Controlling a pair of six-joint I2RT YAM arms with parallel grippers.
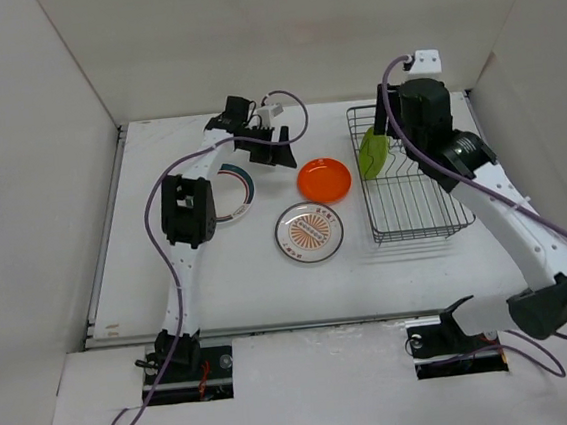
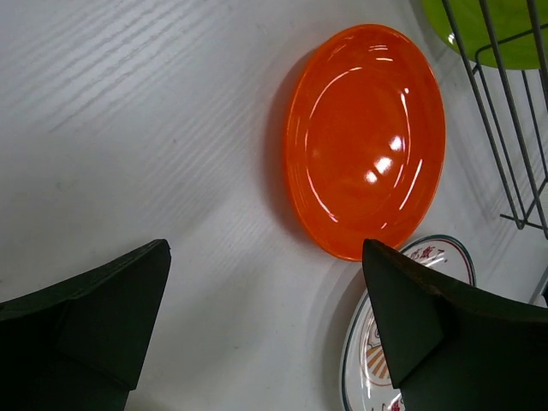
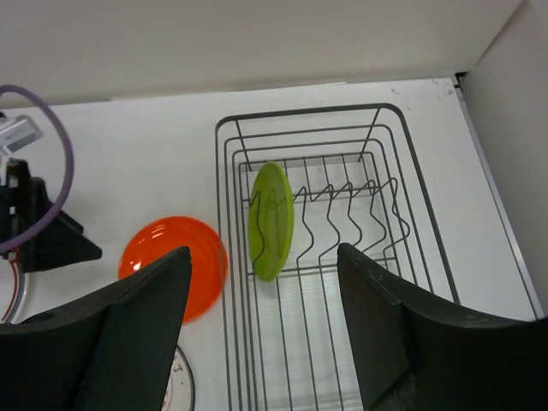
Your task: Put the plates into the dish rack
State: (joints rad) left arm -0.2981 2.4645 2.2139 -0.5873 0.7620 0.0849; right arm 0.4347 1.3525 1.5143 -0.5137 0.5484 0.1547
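The gripper's open fingers stand over bare table, so next I should move my left gripper down and to the right in the top view onto the orange plate's closest rim.
The lime-green plate (image 1: 372, 152) stands on edge between the prongs at the left end of the dish rack (image 1: 417, 222). It also shows in the right wrist view (image 3: 271, 220). My right gripper (image 3: 264, 253) hangs open and empty above it, over the rack (image 3: 342, 163). The orange plate (image 1: 323, 178) lies flat left of the rack. The sunburst plate (image 1: 308, 231) lies nearer. The ringed-rim plate (image 1: 239, 192) lies partly under my left arm. My left gripper (image 2: 265, 253) is open and empty, low over bare table just short of the orange plate (image 2: 366, 137).
White walls close in the table on the left, back and right. The rack's wire corner (image 2: 514, 128) shows at the right of the left wrist view. The sunburst plate (image 2: 428, 265) lies behind my left gripper's right finger.
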